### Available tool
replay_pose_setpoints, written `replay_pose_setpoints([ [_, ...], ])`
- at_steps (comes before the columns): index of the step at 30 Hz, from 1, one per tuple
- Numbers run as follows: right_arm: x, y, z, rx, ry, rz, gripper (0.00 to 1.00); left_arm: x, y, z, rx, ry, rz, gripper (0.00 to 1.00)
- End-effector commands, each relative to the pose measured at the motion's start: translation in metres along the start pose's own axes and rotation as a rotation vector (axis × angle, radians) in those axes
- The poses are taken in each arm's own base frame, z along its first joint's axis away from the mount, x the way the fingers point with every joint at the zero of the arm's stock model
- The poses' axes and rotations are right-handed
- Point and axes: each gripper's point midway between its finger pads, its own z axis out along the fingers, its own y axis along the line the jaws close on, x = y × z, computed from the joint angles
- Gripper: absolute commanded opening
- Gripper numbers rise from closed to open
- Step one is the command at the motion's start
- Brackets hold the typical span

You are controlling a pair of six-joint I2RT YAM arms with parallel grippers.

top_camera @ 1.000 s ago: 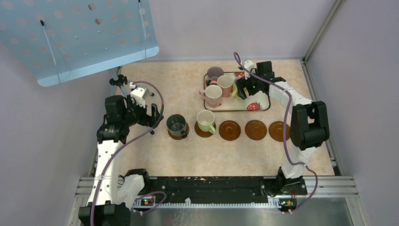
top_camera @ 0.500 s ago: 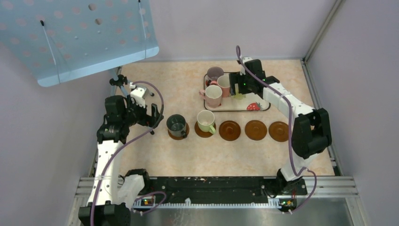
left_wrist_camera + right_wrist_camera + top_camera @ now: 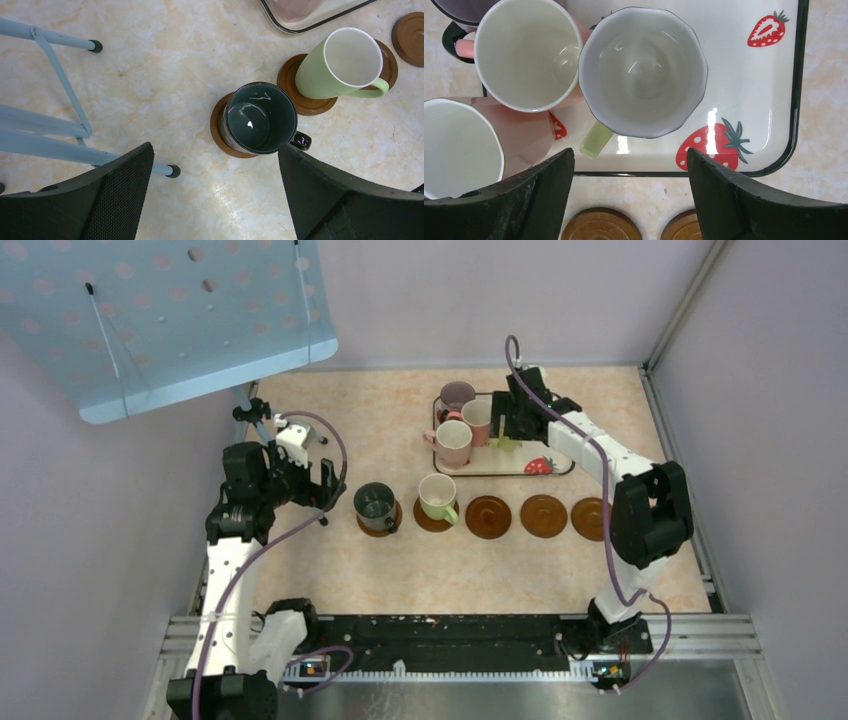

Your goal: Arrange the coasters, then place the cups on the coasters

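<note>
My right gripper should go down next and close around the pale yellow-green cup's handle (image 3: 497, 444) (image 3: 596, 140), because the handle is below my open fingers, between them.
Five brown coasters lie in a row. The dark grey-green cup (image 3: 375, 505) stands on the leftmost one (image 3: 217, 135) and a pale green cup (image 3: 438, 496) on the second (image 3: 290, 87). The other three (image 3: 488, 517) (image 3: 544, 515) (image 3: 592, 519) are bare. On the strawberry tray (image 3: 555, 462) stand a mauve cup (image 3: 457, 396), two pink cups (image 3: 478, 420) (image 3: 453, 443) and a pale yellow-green cup (image 3: 643, 72). My right gripper (image 3: 629, 156) hangs open above that last cup's near side, over its handle (image 3: 595, 140), holding nothing. My left gripper (image 3: 215, 150) is open and empty, just left of the dark cup.
A blue perforated board (image 3: 170, 320) on thin legs (image 3: 60, 42) stands at the back left, close behind my left arm. The pink cups crowd the yellow-green cup's left side. Grey walls enclose the table on the back and both sides.
My right arm has swung a little left over the tray, bringing its gripper above the yellow-green cup. The left arm and all cups and coasters are unchanged.
</note>
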Motion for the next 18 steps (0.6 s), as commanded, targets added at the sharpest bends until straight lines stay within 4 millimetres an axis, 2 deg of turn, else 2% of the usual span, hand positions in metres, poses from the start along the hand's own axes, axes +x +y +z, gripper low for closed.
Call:
replay_pose_setpoints([
  [1,-0.024,0.011,0.004,0.008,-0.052,0.041,0.81,-0.022,0.003,-0.008,-0.028,-0.068,0.043,0.99],
  [6,-0.018,0.009,0.014,0.035,-0.036,0.042,0.81,-0.02,0.004,-0.008,-0.031,-0.06,0.042,0.99],
  [12,0.004,-0.003,0.023,0.079,0.018,0.005,0.73,-0.019,0.005,-0.006,-0.03,-0.052,0.043,0.99],
  [18,0.013,-0.024,0.017,0.065,0.059,-0.032,0.64,-0.019,0.004,-0.004,-0.017,-0.053,0.037,0.99],
])
